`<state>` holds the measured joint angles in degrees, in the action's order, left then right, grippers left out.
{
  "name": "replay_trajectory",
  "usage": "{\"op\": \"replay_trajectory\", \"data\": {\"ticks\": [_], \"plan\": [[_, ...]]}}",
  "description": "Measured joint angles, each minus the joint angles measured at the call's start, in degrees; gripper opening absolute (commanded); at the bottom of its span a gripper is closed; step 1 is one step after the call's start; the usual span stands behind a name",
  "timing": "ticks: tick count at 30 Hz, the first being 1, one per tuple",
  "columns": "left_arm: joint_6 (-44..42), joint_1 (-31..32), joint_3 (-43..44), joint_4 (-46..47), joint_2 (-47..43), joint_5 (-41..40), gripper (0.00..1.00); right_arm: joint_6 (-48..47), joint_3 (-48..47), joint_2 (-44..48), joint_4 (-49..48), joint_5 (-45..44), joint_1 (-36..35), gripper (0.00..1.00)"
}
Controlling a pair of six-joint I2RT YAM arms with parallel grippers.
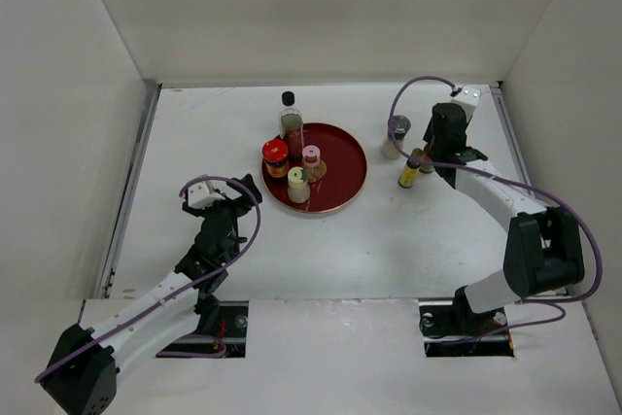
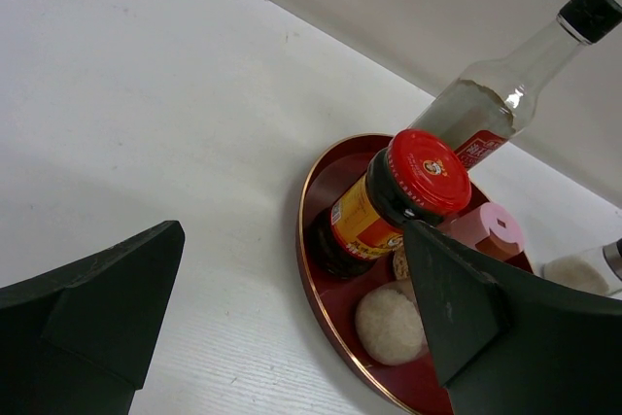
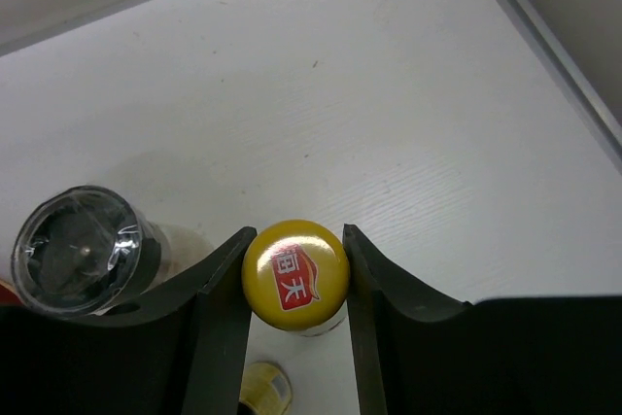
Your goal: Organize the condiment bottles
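My right gripper should next carry the bottle past the grey-capped jar and release it on the plate's bare far part (image 1: 331,146), because this is to the left of my right gripper in the top view.
The dark-red plate (image 1: 345,167) holds a red-capped jar (image 1: 275,155), a pink-capped bottle (image 1: 311,155) and a cream-capped bottle (image 1: 297,182). A tall clear black-capped bottle (image 1: 289,114) stands at its far rim. My left gripper (image 1: 222,203) is open and empty, left of the plate. In its wrist view the gripper (image 2: 293,269) faces the red-capped jar (image 2: 389,196). My right gripper (image 3: 297,232) is shut on the cap of a yellow-capped bottle (image 3: 295,277), right of the plate. A grey-capped jar (image 3: 78,250) stands close on its left. In the top view my right gripper (image 1: 443,129) partly hides the held bottle.
A small bottle with yellow contents (image 1: 411,173) stands just in front of the right gripper. The grey-capped jar (image 1: 397,133) stands between the plate and the right arm. White walls close the table on the left, back and right.
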<state>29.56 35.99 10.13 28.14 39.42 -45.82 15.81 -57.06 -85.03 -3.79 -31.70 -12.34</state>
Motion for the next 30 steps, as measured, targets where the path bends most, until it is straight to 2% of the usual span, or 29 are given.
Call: {"op": "replay_trajectory", "data": {"ticks": [11, 18, 24, 30], "plan": [[0.1, -0.3, 0.0, 0.0, 0.0, 0.4, 1.00, -6.4, -6.2, 2.7, 0.6, -6.8, -1.0, 0.32], [0.2, -1.3, 0.0, 0.0, -0.4, 0.6, 1.00, -11.1, -16.6, 2.9, -1.5, -7.1, -9.2, 0.31], [0.3, -1.9, -0.1, 0.0, -1.2, 0.8, 1.00, -12.4, -26.6, -3.0, -4.9, -3.8, -17.1, 0.31], [0.4, -2.1, -0.5, 0.0, -1.5, 1.1, 1.00, -11.7, -31.2, -13.7, -6.9, -0.1, -21.8, 0.32]]}}
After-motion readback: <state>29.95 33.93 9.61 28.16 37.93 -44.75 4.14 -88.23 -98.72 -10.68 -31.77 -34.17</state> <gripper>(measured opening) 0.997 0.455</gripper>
